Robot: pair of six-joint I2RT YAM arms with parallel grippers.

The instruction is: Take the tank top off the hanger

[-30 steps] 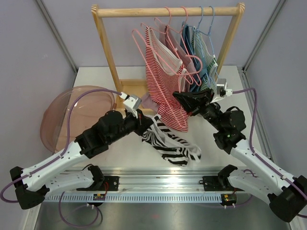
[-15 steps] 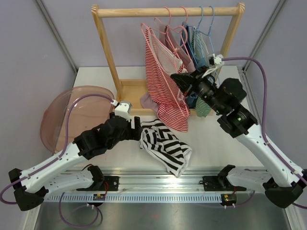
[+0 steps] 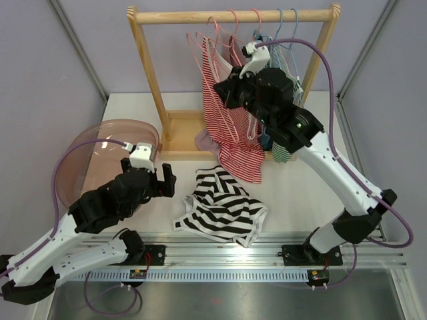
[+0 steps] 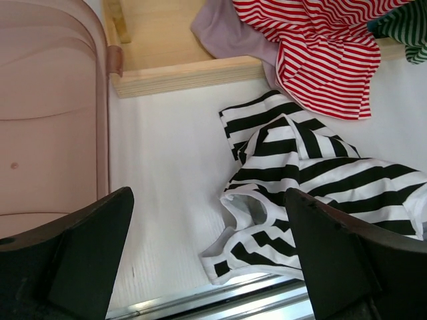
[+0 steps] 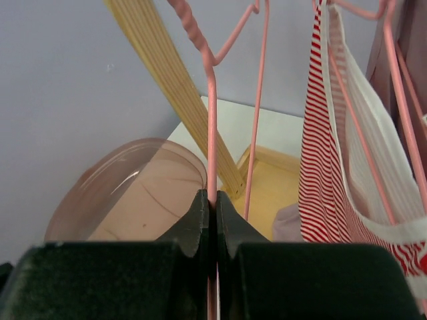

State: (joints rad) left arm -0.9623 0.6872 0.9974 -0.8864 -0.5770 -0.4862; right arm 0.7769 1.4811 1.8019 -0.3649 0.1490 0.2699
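My right gripper holds the hanger's wire and will release it outward and to the left in the top view, toward the bar's empty end (image 3: 185,18), since the hanger is bare.
The black-and-white striped tank top (image 3: 220,208) lies crumpled on the white table, free of any hanger, and shows in the left wrist view as well (image 4: 313,180). My left gripper (image 3: 167,181) stands open just left of it, low over the table, its dark fingers (image 4: 87,257) spread wide with nothing between them. Up by the wooden rail, my right gripper (image 3: 225,93) is shut on the thin wire of a bare pink hanger (image 5: 211,120). The jaws pinch the wire (image 5: 213,200) below the hanger's twisted neck.
A wooden clothes rack (image 3: 150,73) stands at the back with several hangers and garments on it, among them a red-striped top (image 3: 233,143) and a green-striped one (image 3: 283,150). A lilac cloth (image 3: 208,141) lies on its base. A pink translucent basin (image 3: 87,157) sits at the left.
My left gripper opened, let go of the striped tank top and drew back to the left; the top dropped onto the table. My right arm rose toward the rail with the pink hanger.
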